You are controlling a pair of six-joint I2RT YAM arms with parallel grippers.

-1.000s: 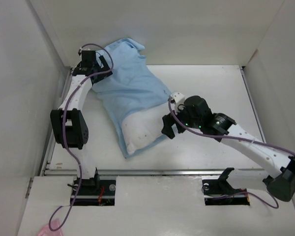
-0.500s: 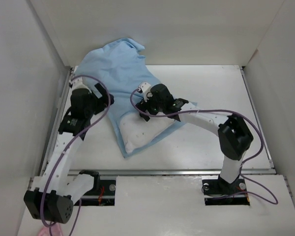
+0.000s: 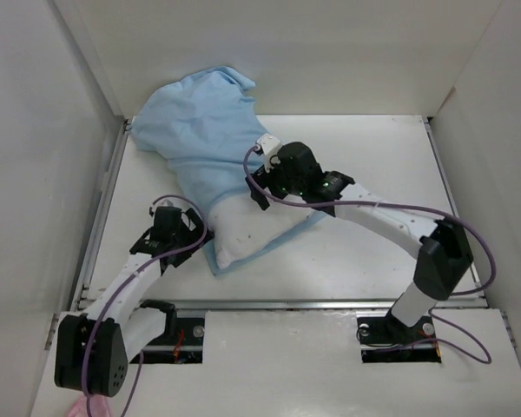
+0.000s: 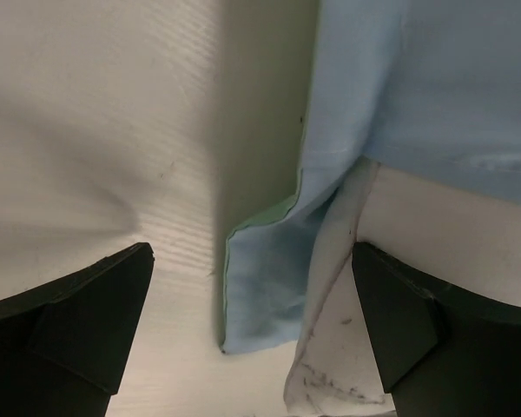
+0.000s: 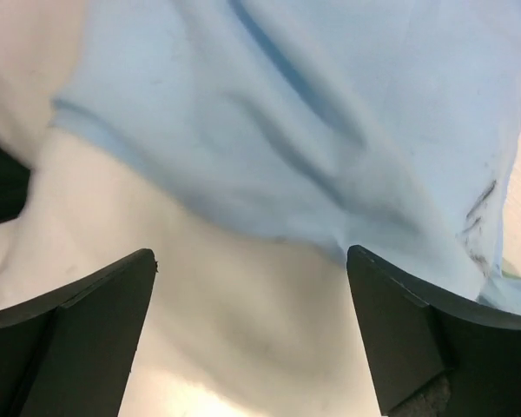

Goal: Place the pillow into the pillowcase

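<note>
Next, the right gripper moves down, edging left in the top view, onto the bare pillow by the pillowcase's edge, since that spot lies below it on that side.
The pale blue pillowcase (image 3: 204, 130) covers the far part of the white pillow (image 3: 252, 239), whose near end sticks out bare. My right gripper (image 3: 260, 193) is open and hovers over the pillowcase's open edge. In the right wrist view the gripper (image 5: 250, 254) has white pillow (image 5: 243, 330) below it and blue pillowcase (image 5: 313, 113) above. My left gripper (image 3: 194, 233) is open, low at the pillow's near-left side. In the left wrist view the gripper (image 4: 250, 254) frames a loose blue pillowcase corner (image 4: 269, 295) with a green edge, beside the pillow's smudged corner (image 4: 339, 365).
The white table (image 3: 373, 174) is boxed in by tall white walls at the left (image 3: 69, 130), back and right. A metal rail (image 3: 286, 304) runs along the front edge. Purple cables trail along both arms. The pillowcase's far end bunches against the back wall.
My left arm has swung from the far left corner down toward me, to the pillow's near-left side. My right gripper has shifted left and toward the back over the pillowcase edge.
</note>
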